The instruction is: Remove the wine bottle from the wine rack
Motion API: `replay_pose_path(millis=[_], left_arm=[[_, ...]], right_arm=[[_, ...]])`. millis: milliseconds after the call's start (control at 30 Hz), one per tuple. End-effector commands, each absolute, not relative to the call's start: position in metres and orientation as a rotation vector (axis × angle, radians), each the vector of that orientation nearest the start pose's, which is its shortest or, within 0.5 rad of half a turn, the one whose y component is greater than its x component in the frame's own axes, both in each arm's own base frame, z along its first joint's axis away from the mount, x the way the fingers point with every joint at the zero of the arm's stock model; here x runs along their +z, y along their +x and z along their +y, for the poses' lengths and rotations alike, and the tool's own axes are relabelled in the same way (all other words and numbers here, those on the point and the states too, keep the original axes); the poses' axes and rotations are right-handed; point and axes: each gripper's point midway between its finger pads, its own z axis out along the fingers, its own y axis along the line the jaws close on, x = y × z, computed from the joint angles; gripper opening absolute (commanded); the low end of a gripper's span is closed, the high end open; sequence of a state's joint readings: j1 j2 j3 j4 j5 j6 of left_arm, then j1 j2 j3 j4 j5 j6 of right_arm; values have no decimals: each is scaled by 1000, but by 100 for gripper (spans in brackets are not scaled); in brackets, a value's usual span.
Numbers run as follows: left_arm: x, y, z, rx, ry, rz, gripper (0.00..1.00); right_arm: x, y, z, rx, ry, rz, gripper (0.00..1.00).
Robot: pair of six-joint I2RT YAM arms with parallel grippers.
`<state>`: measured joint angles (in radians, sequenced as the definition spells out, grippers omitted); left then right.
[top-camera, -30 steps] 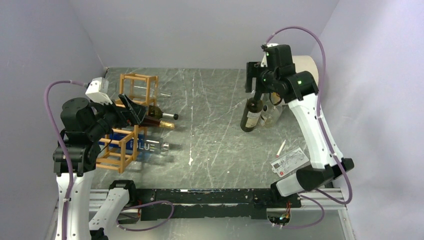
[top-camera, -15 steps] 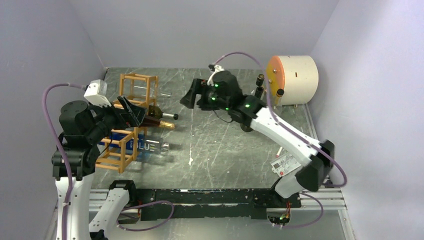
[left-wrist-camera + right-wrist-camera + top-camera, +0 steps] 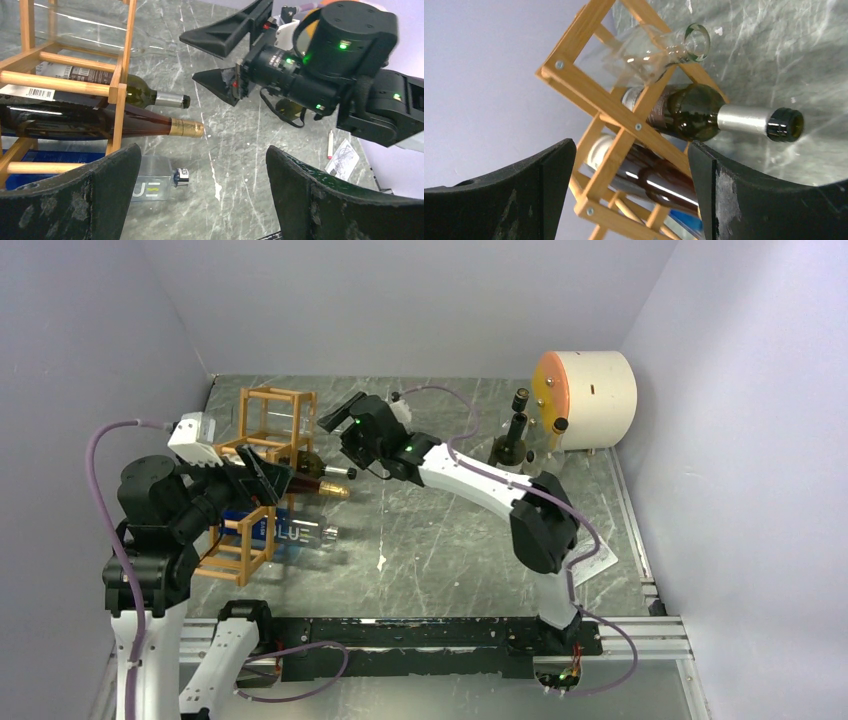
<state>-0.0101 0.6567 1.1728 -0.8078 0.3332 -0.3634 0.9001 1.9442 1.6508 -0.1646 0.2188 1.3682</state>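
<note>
My right gripper is open, higher than the clear bottle's neck, which sticks out from the rack, but still short of it. It will move outward and down and tilt level onto that neck.
The wine rack of light wooden bars stands at the left. It holds a clear bottle, a dark green bottle with a silver neck and a brown bottle with gold foil. A blue-labelled clear bottle lies in its bottom cell. My right gripper is open and empty, just right of the bottle necks. In the right wrist view the gripper faces the rack and the green bottle. My left gripper is open and empty beside the rack.
A dark bottle and a clear one stand at the back right near a cream cylinder. A printed card lies near the right arm's base. A pen shows in the left wrist view.
My right arm has swung from the standing bottles at the back right across to the rack's bottle necks. The left arm has barely moved.
</note>
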Motion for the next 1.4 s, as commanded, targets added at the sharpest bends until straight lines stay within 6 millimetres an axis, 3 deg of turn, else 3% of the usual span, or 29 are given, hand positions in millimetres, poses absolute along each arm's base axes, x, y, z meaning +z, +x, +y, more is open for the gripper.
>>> replay_pose_path(millis=[0, 167, 367, 733, 833, 1000, 1100, 1367], left_arm=[[336, 203, -64, -498, -89, 1885, 98], [337, 198, -67, -509, -74, 1876, 98], [349, 191, -71, -523, -47, 1850, 98], [354, 185, -72, -514, -30, 1834, 98], [349, 189, -71, -510, -38, 1848, 98], [356, 190, -76, -522, 0, 1843, 98], [357, 189, -72, -504, -19, 1840, 98], [348, 187, -69, -479, -22, 1858, 98]], right_arm=[[219, 393, 478, 1222, 1005, 2037, 87], [189, 408, 500, 1280, 1123, 2027, 82], [170, 425, 514, 1278, 1207, 2000, 80], [151, 446, 513, 1259, 1312, 1901, 79], [137, 448, 509, 1258, 1381, 1888, 78], [138, 461, 495, 1232, 1427, 1814, 76], [136, 470, 498, 1215, 1423, 1814, 75], [130, 482, 509, 1253, 1470, 1785, 55]])
